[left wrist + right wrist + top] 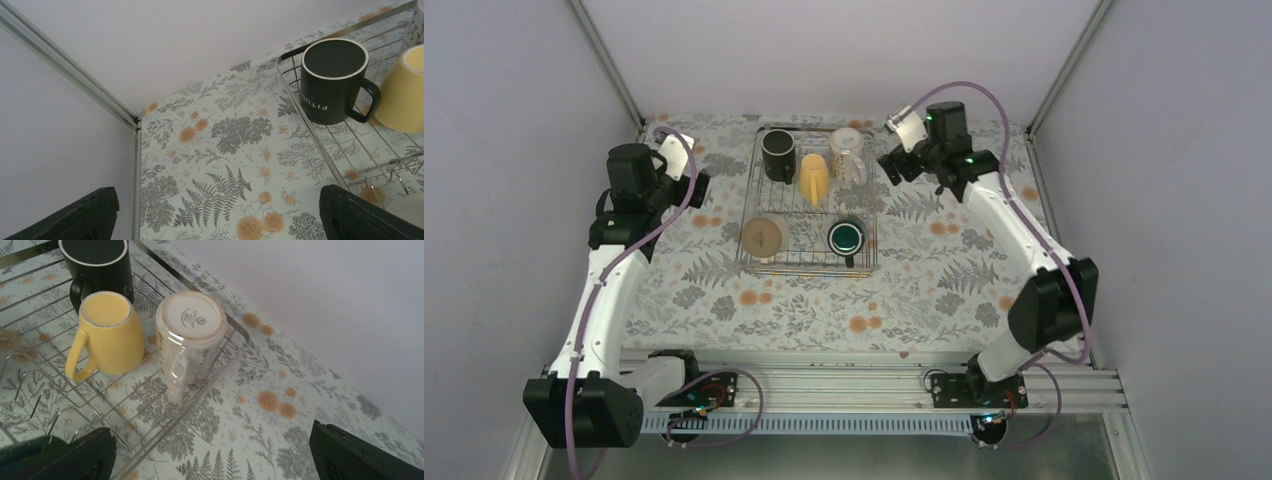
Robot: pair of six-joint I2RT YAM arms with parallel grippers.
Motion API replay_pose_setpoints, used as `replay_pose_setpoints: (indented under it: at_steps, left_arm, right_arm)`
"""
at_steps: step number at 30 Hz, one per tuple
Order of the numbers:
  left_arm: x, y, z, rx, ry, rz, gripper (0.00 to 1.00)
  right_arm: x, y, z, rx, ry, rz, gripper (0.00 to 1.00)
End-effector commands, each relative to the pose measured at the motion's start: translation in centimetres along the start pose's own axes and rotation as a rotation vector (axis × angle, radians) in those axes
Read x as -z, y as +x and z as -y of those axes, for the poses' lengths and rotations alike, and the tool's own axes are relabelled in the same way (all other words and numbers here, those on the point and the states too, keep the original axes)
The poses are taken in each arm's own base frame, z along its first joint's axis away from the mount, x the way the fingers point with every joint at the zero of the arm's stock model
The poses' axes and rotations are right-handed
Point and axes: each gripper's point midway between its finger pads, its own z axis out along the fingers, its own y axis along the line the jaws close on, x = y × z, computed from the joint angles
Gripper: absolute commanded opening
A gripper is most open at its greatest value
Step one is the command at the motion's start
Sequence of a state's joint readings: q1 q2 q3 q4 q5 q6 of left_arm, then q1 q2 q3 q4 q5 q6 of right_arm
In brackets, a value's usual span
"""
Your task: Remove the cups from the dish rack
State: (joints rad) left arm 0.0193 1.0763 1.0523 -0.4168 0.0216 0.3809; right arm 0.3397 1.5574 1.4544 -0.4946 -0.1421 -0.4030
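My right gripper moves across and down onto the pale patterned cup's handle next, which juts out below it and to its right in the top view.
The silver wire dish rack (746, 232) stands at the back middle of the table and holds all five cups. The black cup (778, 155) is upright at its back left. The yellow cup (814, 178) and the pearly white cup (848, 152) stand upside down. The cream cup (764, 236) is at front left and the dark green cup (846, 237) at front right. My left gripper (694, 180) is open and empty, left of the rack, with the black cup (330, 85) ahead of it. My right gripper (892, 163) is open and empty, right of the rack, near the pearly white cup (187, 335) and yellow cup (107, 335).
A floral cloth (804, 310) covers the table. Pale walls with metal corner posts (65, 65) close in the left, back and right. An aluminium rail (844, 385) with the arm bases runs along the near edge.
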Motion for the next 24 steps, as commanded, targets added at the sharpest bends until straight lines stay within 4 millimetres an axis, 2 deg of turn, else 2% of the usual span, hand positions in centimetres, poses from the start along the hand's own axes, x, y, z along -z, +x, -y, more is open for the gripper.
replay_pose_setpoints:
  at_steps: [1, 2, 6, 12, 14, 20, 24]
  left_arm:
    - [0.5, -0.5, 0.3, -0.026, 0.034, -0.010, 1.00]
    - [0.5, -0.3, 0.5, -0.032, 0.040, -0.018, 1.00]
    - [0.2, 0.5, 0.8, -0.041, 0.056, -0.053, 1.00]
    - [-0.2, 1.2, 0.9, -0.039, 0.060, -0.085, 1.00]
    - [-0.2, 1.4, 1.0, -0.039, 0.059, -0.090, 1.00]
    - [-0.4, 2.6, 0.9, -0.049, 0.043, -0.119, 1.00]
    - [-0.5, 3.7, 1.0, -0.063, 0.031, -0.138, 1.00]
  right_arm:
    - [-4.0, 0.2, -1.7, 0.028, -0.036, -0.080, 1.00]
    - [-5.4, 0.9, -2.2, 0.034, -0.049, -0.111, 1.00]
    - [-8.8, 1.1, -2.6, 0.058, -0.046, -0.155, 1.00]
    - [-13.2, 1.4, -2.1, 0.061, -0.022, -0.219, 0.99]
    - [-14.3, 1.1, -1.8, 0.065, -0.007, -0.220, 0.99]
    - [-17.7, 2.0, -1.4, 0.053, 0.027, -0.277, 0.98]
    - [-19.0, 2.3, -1.9, 0.037, 0.012, -0.283, 0.98]
